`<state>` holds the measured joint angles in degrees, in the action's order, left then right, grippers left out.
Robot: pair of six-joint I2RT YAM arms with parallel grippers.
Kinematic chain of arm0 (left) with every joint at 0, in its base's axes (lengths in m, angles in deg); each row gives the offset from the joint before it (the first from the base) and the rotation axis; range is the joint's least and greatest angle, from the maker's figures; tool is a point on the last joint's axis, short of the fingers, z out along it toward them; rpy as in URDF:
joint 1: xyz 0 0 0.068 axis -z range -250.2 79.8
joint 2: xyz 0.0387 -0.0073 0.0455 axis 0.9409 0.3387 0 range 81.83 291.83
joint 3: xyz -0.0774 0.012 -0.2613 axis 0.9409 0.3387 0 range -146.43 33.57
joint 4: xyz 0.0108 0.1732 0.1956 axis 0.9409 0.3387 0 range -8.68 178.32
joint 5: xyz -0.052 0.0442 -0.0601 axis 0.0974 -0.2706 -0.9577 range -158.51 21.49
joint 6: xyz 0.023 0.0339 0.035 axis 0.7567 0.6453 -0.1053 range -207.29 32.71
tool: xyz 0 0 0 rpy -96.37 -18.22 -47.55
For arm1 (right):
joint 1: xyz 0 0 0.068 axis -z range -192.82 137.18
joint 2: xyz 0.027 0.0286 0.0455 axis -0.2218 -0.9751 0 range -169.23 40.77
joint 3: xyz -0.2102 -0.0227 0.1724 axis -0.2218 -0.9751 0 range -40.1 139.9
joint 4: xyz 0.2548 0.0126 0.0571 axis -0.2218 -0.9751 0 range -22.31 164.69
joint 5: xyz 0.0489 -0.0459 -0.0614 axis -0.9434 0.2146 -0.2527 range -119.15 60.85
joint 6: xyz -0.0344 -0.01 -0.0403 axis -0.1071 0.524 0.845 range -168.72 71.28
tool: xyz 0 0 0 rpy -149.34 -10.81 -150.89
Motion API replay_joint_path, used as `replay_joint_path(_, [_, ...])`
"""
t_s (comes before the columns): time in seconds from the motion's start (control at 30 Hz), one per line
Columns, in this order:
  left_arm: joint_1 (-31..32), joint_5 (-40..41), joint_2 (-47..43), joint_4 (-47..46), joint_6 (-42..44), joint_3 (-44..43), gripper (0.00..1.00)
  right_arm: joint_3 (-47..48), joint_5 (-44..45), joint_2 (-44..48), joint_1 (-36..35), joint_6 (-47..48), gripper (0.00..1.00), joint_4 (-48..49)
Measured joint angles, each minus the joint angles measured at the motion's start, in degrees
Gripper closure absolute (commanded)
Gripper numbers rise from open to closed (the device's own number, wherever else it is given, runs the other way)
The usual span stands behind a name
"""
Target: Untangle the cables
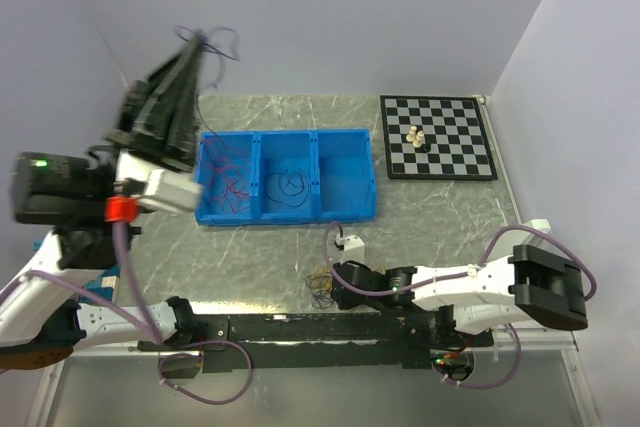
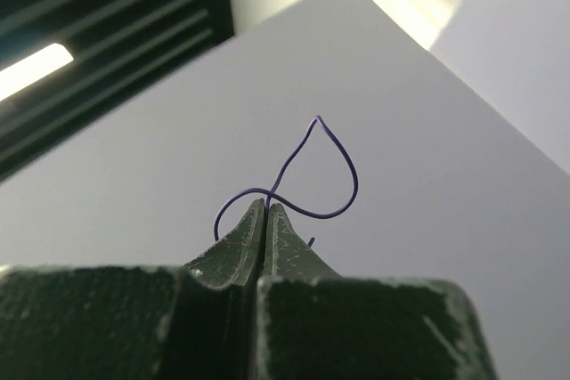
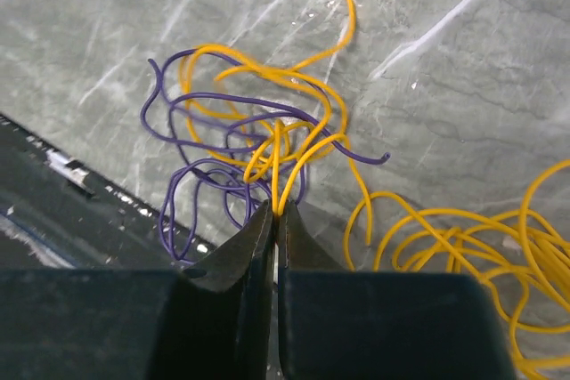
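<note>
My left gripper goes down to the right in the top view over the middle bin next and releases the purple cable, since a dark cable already lies there.
The cables lie as a small tangle of purple and yellow-orange wires near the table's front edge. In the right wrist view the tangle sits just beyond my right gripper, which is shut on yellow strands rising from it. More loose yellow loops spread to the right. My left gripper is raised high at the back left, shut on one purple cable that curls above its tips against the wall.
A blue three-compartment tray stands mid-table, with red wires in its left bin and a dark wire in the middle one. A chessboard with a few pieces lies back right. A black rail borders the tangle.
</note>
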<state>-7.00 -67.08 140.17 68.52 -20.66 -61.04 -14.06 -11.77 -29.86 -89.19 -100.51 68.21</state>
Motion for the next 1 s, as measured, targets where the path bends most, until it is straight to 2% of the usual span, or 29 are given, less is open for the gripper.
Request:
replay_joint_path(0.3, [-0.20,3.19,1.60,-2.32,-5.20,11.76,0.99,-2.34,-0.09,5.75,-0.26,0.44,1.00,1.05])
replay_joint_path(0.47, [-3.89,4.33,2.36,-4.96,-8.24,18.51,0.99,-3.26,-0.07,7.89,-0.26,0.42,1.00,1.81])
replay_joint_path(0.8, [-13.44,6.01,6.78,-10.58,-16.92,19.47,0.99,-6.27,-0.09,9.20,-0.26,-0.17,1.00,3.54])
replay_joint_path(1.0, [-15.74,6.19,7.76,-13.29,-20.46,20.06,0.99,-6.58,-0.35,7.56,-0.26,-0.55,1.00,5.25])
